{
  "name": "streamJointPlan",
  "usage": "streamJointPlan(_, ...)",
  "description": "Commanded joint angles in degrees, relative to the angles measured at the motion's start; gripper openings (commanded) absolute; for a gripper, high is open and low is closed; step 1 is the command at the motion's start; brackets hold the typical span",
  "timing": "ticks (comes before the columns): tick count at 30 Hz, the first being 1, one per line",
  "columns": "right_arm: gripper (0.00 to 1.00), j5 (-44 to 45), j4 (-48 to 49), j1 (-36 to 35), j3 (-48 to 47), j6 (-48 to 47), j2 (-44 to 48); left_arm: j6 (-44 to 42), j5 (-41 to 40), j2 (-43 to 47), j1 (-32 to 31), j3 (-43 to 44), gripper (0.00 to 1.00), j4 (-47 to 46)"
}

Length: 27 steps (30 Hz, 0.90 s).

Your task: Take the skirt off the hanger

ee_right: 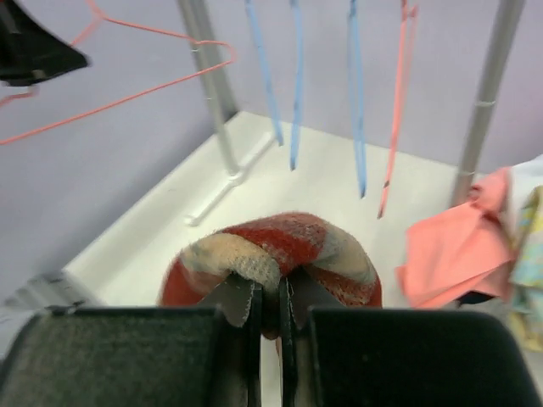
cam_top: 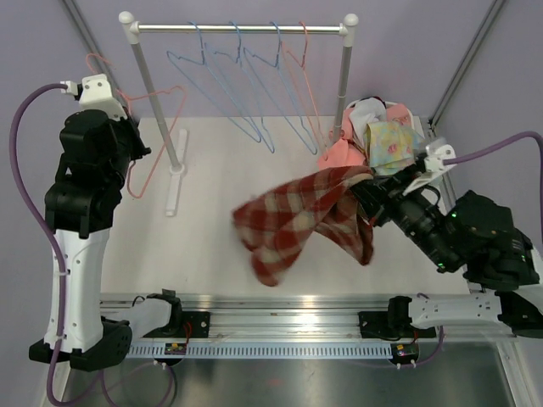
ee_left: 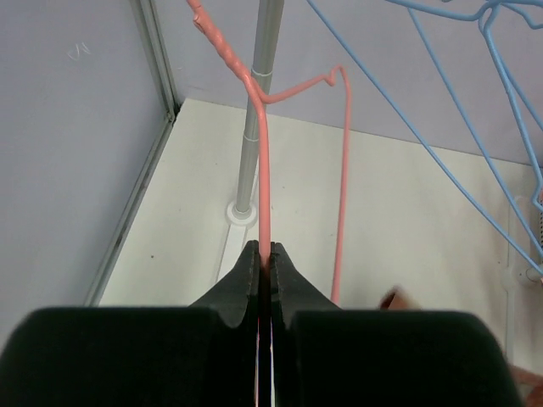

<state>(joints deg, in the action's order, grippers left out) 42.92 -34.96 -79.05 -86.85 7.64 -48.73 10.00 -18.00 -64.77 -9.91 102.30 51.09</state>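
Next, my right gripper lifts the skirt [cam_top: 297,219], carries it outward and lowers it onto the heap of clothes [cam_top: 387,146] to release it, since it hangs free of any hanger.
The skirt [cam_top: 297,219] is red and cream plaid, and it hangs in the air over the table's middle, free of any hanger. My right gripper [cam_top: 363,191] is shut on its upper right edge, and in the right wrist view the cloth [ee_right: 276,250] bunches over the closed jaws of that gripper [ee_right: 270,292]. The pink wire hanger [cam_top: 157,140] is bare and held up at the far left by my left gripper [cam_top: 127,136]. In the left wrist view that gripper [ee_left: 265,254] is shut on the hanger's wire [ee_left: 265,170].
A clothes rail [cam_top: 237,28] on two posts stands at the back, with several blue hangers [cam_top: 246,85] and a pink one on it. A heap of clothes [cam_top: 377,136] lies at the back right. The rail's left post and foot [cam_top: 174,170] stand near my left arm.
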Motion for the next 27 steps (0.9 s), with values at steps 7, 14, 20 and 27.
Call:
streamJointPlan(7,0.0,13.44,14.39,4.15,-17.19,-27.15,-14.72,0.19,1.3,5.97,0.24,-6.58,0.0,-5.91)
streamJointPlan(14,0.0,6.58,15.01,22.77,-24.68,-35.23,-19.73,0.9,3.85,8.43,0.24,-11.59,0.0,-7.85)
streamJointPlan(20,0.0,-6.25,9.75,45.98,-39.6,-30.24,-29.92,1.25,5.6,9.84,0.16,-14.41,0.0,-9.25)
streamJointPlan(27,0.0,-15.91,10.79,60.48,-54.46,-23.91,-43.63,1.16,6.22,11.6,-0.02,-16.17,0.0,-10.4)
